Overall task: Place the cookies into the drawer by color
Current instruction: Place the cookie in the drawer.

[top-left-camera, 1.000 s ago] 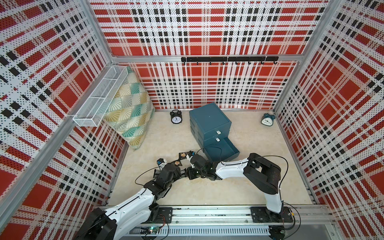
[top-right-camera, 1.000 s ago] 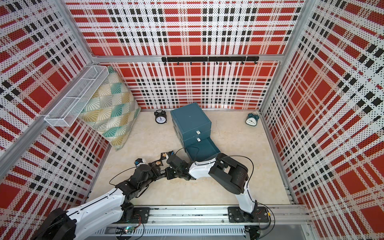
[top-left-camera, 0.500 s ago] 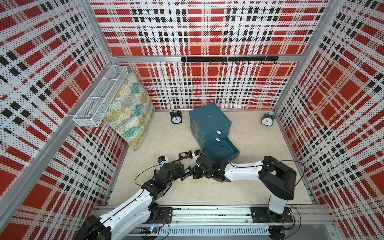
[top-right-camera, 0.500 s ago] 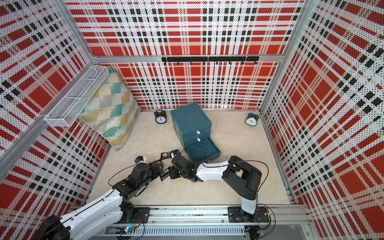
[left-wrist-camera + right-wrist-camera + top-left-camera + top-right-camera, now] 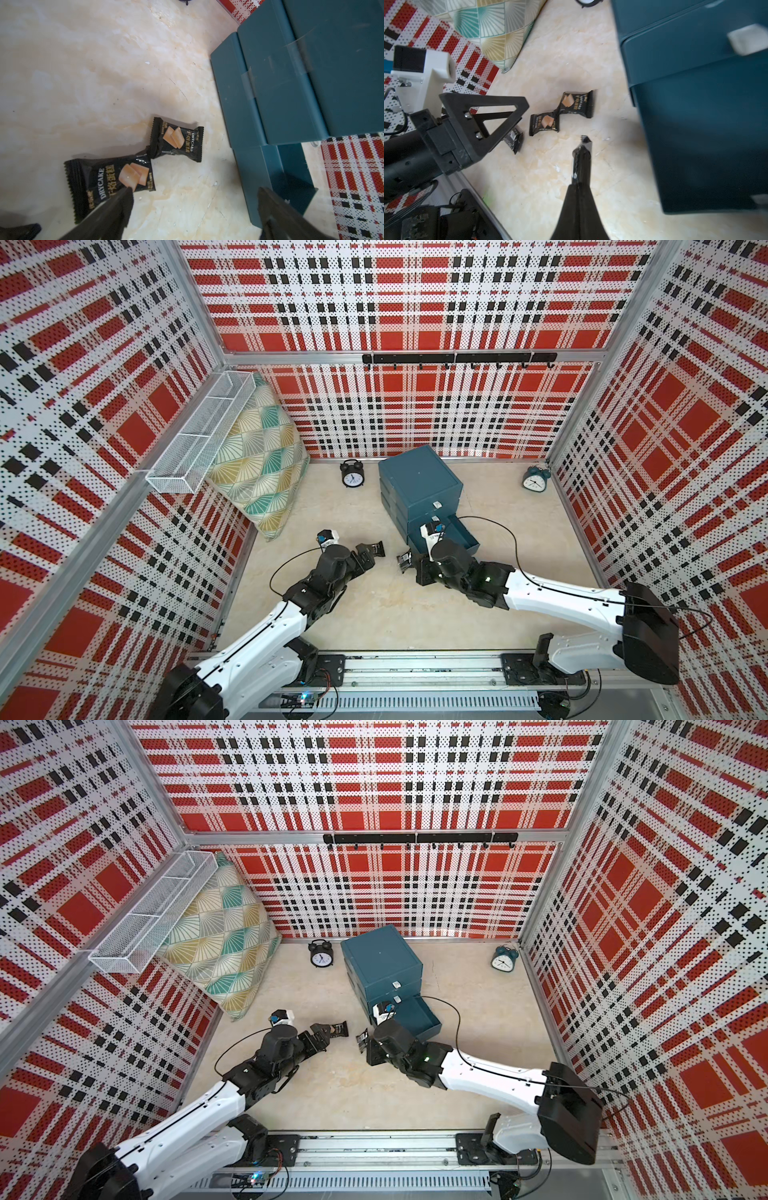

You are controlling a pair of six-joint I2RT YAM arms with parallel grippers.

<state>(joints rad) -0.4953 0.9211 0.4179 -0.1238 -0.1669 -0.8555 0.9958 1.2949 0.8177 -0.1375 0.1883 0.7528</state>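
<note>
I should move my right gripper sideways across the drawer's rim and over the inside of the bottom drawer (image 5: 716, 156) to let go of the black cookie packet (image 5: 581, 158), because that drawer is open.
Two black cookies (image 5: 176, 139) (image 5: 110, 182) lie corner to corner on the floor beside the teal drawer (image 5: 291, 83) cabinet. In the right wrist view they show again (image 5: 576, 102) (image 5: 544, 122), with a third black packet (image 5: 513, 139) partly under my left gripper's finger (image 5: 488, 118). My left gripper (image 5: 372, 553) (image 5: 195, 199) is open above the floor with nothing between its fingers. My right gripper (image 5: 402, 563) (image 5: 580, 187) is shut on a black cookie packet (image 5: 581, 158), seen edge-on. The bottom drawer (image 5: 457, 535) stands pulled out just behind it.
A patterned cushion (image 5: 257, 464) leans on the left wall under a white wire basket (image 5: 199, 435). A black alarm clock (image 5: 352, 475) stands by the cabinet and a teal one (image 5: 536, 479) in the back right corner. Bare floor lies in front of both arms.
The two grippers were together over the packets; they have drawn apart. My left gripper has opened wide, and my right arm has pulled back to the right, shut on a black packet.
</note>
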